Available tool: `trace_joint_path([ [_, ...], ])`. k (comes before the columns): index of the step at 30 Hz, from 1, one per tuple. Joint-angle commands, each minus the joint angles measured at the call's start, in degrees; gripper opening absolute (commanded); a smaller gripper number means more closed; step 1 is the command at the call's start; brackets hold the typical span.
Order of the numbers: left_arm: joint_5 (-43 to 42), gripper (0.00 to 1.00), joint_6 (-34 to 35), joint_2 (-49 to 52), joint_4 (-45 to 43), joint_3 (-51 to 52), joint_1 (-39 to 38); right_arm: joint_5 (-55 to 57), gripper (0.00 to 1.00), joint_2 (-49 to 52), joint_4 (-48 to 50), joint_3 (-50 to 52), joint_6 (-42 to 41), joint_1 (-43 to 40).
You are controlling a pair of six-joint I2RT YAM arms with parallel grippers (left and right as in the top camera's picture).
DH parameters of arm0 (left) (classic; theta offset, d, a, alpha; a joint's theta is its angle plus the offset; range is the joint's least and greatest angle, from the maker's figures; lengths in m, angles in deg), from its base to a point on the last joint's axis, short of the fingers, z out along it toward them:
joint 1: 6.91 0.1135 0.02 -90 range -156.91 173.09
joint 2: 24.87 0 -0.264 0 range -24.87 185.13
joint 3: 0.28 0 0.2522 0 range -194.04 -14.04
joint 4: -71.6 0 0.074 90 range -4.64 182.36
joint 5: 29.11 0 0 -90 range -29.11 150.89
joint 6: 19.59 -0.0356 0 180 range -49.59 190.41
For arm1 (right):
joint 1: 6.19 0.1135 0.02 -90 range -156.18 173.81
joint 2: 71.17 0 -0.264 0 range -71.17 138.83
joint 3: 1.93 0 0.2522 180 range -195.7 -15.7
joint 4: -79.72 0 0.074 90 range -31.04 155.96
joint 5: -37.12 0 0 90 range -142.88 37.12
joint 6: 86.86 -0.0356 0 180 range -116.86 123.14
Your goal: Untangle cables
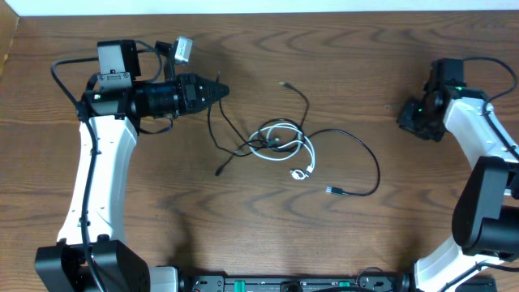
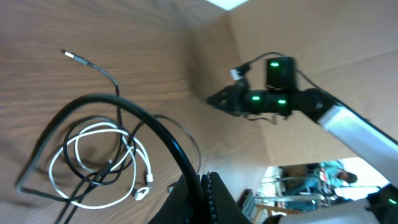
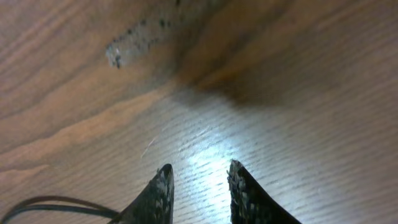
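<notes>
I should lift the black cable (image 1: 369, 156), move it to the right in the overhead view and let go of it with my left gripper, because my empty right gripper is there.
The cables lie tangled mid-table. The white cable (image 1: 309, 151) is coiled in small loops, with its plug toward the near edge. The black cable (image 1: 369, 156) threads through those loops and arcs away to the right. My left gripper (image 1: 222, 91) is shut on a strand of the black cable, left of the tangle. In the left wrist view the black cable (image 2: 93, 99) curves up into my shut left gripper (image 2: 203, 198), with the white cable (image 2: 148, 167) coiled below it. My right gripper (image 1: 405, 118) is far right, apart from the cables. Seen from its wrist, the right gripper (image 3: 199, 177) is open over bare wood.
The wooden table (image 1: 340, 49) ends at a pale wall along the top. The right arm (image 2: 273, 99), with green lights on, shows in the left wrist view. The black cable crosses the lower left of the right wrist view.
</notes>
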State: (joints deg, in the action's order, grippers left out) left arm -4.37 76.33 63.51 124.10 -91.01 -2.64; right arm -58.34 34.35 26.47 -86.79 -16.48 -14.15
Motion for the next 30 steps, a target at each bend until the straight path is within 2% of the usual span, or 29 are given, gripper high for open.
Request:
trace_joint_path([
  [1, 3.37, 0.07, -0.76, -0.83, -0.13, -0.55, -3.15, -22.32, 0.37, -0.15, 2.47, -0.59, 14.67, 0.61],
  [3, 3.08, 0.07, -0.76, -0.83, -1.33, -0.57, -5.92, -37.83, 0.45, -0.17, 3.37, -0.59, 23.04, 2.71],
  [5, -1.36, 0.07, -0.79, -0.96, -5.09, -0.63, -8.35, -45.75, 0.53, -0.17, 4.26, -0.59, 27.89, 5.95],
  [7, -7.21, 0.07, -0.74, -1.44, -10.14, -0.90, -9.68, -46.77, 0.58, -0.17, 5.55, -0.59, 29.16, 9.29],
  [9, -9.62, 0.08, 1.11, -2.32, -13.94, -1.33, -10.36, -46.73, 0.61, -0.15, 6.58, -0.59, 29.16, 12.46],
  [12, -9.60, 0.08, 10.88, -5.07, -22.32, -1.42, -10.91, -43.47, 0.66, -0.13, 8.09, -0.59, 29.18, 18.36],
  [14, -9.60, 0.08, 16.72, -7.23, -27.61, -1.44, -10.88, -41.22, 0.78, 0.11, 10.05, -0.59, 29.14, 21.97],
  [18, -9.53, 0.07, 28.85, -11.65, -39.04, -1.44, -10.88, -41.24, 0.79, 1.29, 14.56, -0.59, 26.34, 25.99],
  [24, -9.51, 0.07, 38.38, -12.85, -46.47, -1.44, -10.88, -40.11, 0.78, 3.82, 19.85, -0.59, 21.46, 29.99],
  [28, -9.55, 0.07, 46.77, -12.85, -54.21, -1.42, -10.88, -26.93, 0.73, 5.60, 20.90, -0.59, 13.35, 32.17],
  [30, -9.60, 0.07, 51.78, -12.85, -59.80, -1.44, -10.88, -16.90, 0.70, 6.38, 20.35, -0.59, 6.05, 32.35],
])
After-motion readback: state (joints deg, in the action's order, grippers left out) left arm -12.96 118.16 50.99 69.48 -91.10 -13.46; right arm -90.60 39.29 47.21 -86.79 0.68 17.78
